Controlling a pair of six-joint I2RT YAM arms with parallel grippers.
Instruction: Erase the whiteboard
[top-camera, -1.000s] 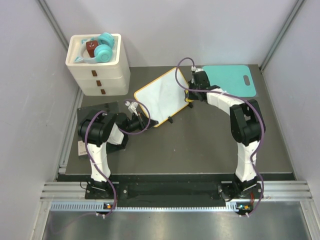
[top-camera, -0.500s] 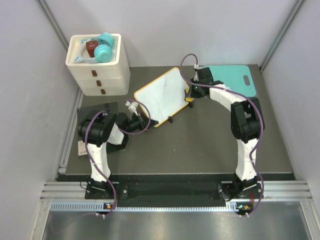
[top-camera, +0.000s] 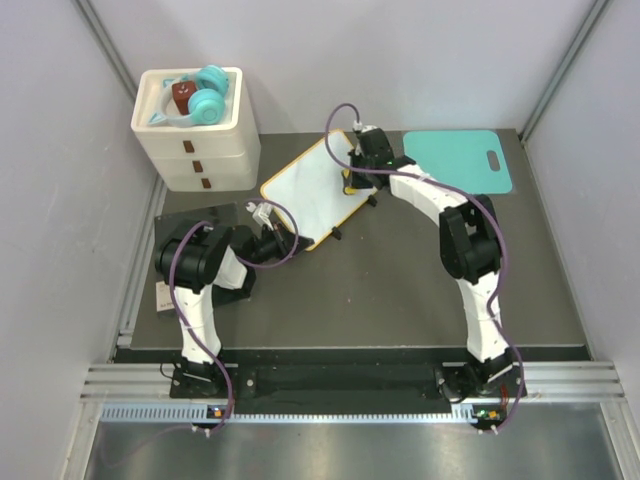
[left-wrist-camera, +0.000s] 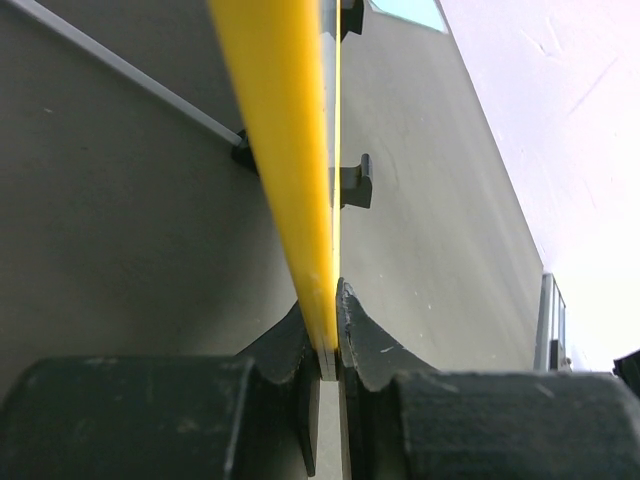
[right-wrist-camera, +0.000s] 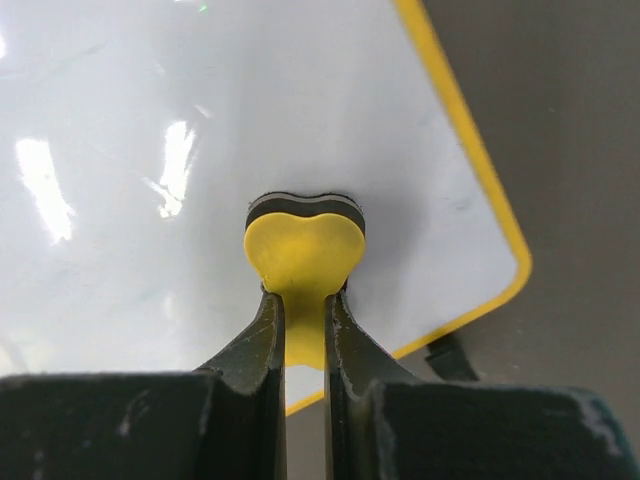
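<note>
The board looks clean, so my right gripper will next slide off the board's edge toward the teal mat, then go back and down and release the eraser (right-wrist-camera: 303, 255) on the bare tabletop.
The whiteboard (top-camera: 305, 190), white with a yellow frame and small black feet, lies tilted at the table's middle back. My left gripper (top-camera: 283, 243) is shut on its near-left yellow edge (left-wrist-camera: 290, 150), seen edge-on in the left wrist view. My right gripper (top-camera: 352, 172) is shut on a yellow bone-shaped eraser (right-wrist-camera: 303, 255) with a dark felt underside, pressed on the white surface (right-wrist-camera: 200, 150) near the board's right corner. The board's surface looks clean, with glare spots.
A white drawer unit (top-camera: 197, 130) with teal items on top stands back left. A teal mat (top-camera: 460, 160) with a handle hole lies back right. A black square pad (top-camera: 190, 225) sits under the left arm. Grey walls close both sides.
My right gripper has slid the eraser leftward from the board's right edge onto its surface. The board has shifted slightly left. The left gripper keeps its hold.
</note>
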